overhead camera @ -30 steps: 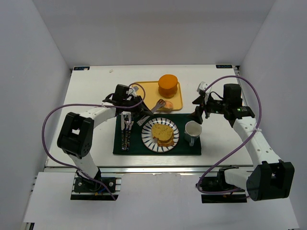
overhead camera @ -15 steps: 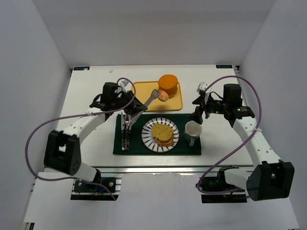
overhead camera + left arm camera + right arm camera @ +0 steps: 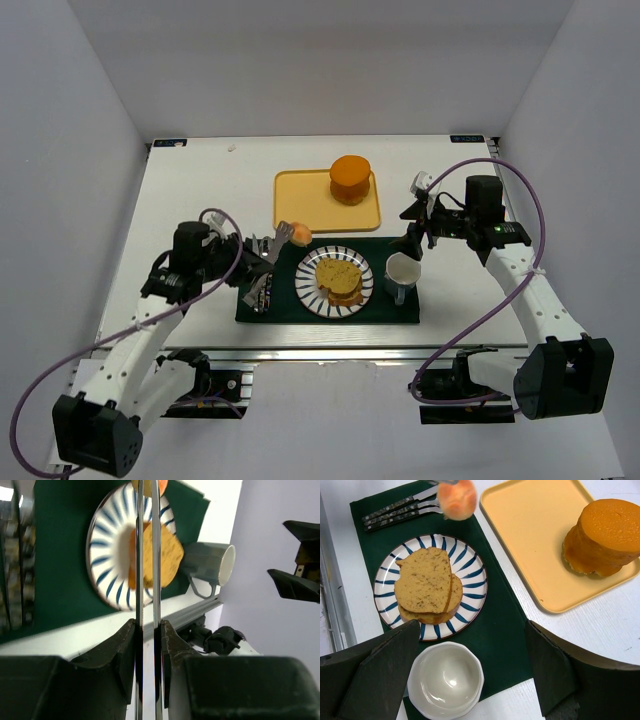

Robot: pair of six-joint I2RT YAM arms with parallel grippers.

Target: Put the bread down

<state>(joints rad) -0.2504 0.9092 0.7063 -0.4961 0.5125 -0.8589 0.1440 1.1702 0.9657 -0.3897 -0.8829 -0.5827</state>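
Note:
The left gripper will next move back and down and let go of the round orange-pink food, because the plate's rim by the cutlery (image 3: 93,547) is below the ends of its tongs and back from them.
The bread (image 3: 339,277) is two golden-tan slices stacked on a blue-striped plate (image 3: 308,285); it also shows in the right wrist view (image 3: 425,582) and the left wrist view (image 3: 169,555). My left gripper (image 3: 243,254) is shut on metal tongs (image 3: 148,570), left of the plate. The tong tips hold a small round peach-coloured item (image 3: 299,234) above the mat's back edge, apart from the bread. My right gripper (image 3: 417,231) is open and empty above the white mug (image 3: 402,272), its fingers (image 3: 375,680) either side of it in the right wrist view.
A dark green mat (image 3: 390,310) lies under the plate, the mug and cutlery (image 3: 261,291). A yellow tray (image 3: 300,195) behind it carries a thick orange puck (image 3: 351,178). The table's near edge runs just below the mat.
My left arm has pulled back toward the near left, carrying the tongs and the small round item from over the tray to the mat's back-left. The right arm has not moved.

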